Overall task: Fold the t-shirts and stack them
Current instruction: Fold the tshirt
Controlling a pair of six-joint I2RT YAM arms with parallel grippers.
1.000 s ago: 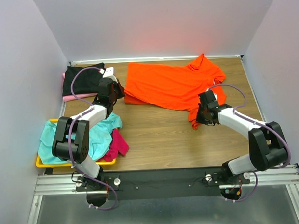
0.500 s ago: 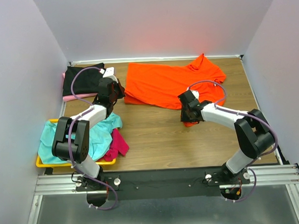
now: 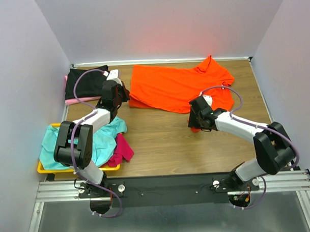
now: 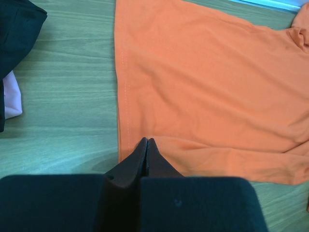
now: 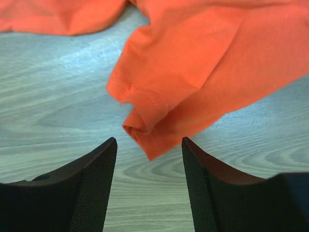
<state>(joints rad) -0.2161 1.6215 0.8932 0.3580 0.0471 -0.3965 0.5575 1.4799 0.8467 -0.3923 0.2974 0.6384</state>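
Note:
The near tip of the crumpled sleeve (image 5: 159, 121) points between the open fingers of the robot's right gripper, so the right gripper will next move down onto that tip and close on the sleeve's hem.
The bright orange t-shirt (image 3: 177, 87) lies spread across the back of the table. My left gripper (image 3: 121, 95) is shut at its near left corner. In the left wrist view the closed tips (image 4: 146, 140) sit over the orange hem (image 4: 126, 121), and no cloth shows between them. My right gripper (image 3: 194, 122) is open just in front of the shirt's crumpled sleeve (image 5: 159, 121). The sleeve lies on the wood between and beyond the fingers (image 5: 96, 179), free of them. A black t-shirt (image 3: 85, 83) lies on a pale pink one (image 3: 74, 101) at the back left.
A yellow tray (image 3: 44, 170) at the near left holds a teal t-shirt (image 3: 100, 141) and a magenta one (image 3: 124, 148). Grey walls close in the table on the left, back and right. Bare wood (image 3: 161, 146) stretches between the arms.
My right gripper carried the sleeve leftward, then opened and let it drop onto the wood. The left arm has not moved.

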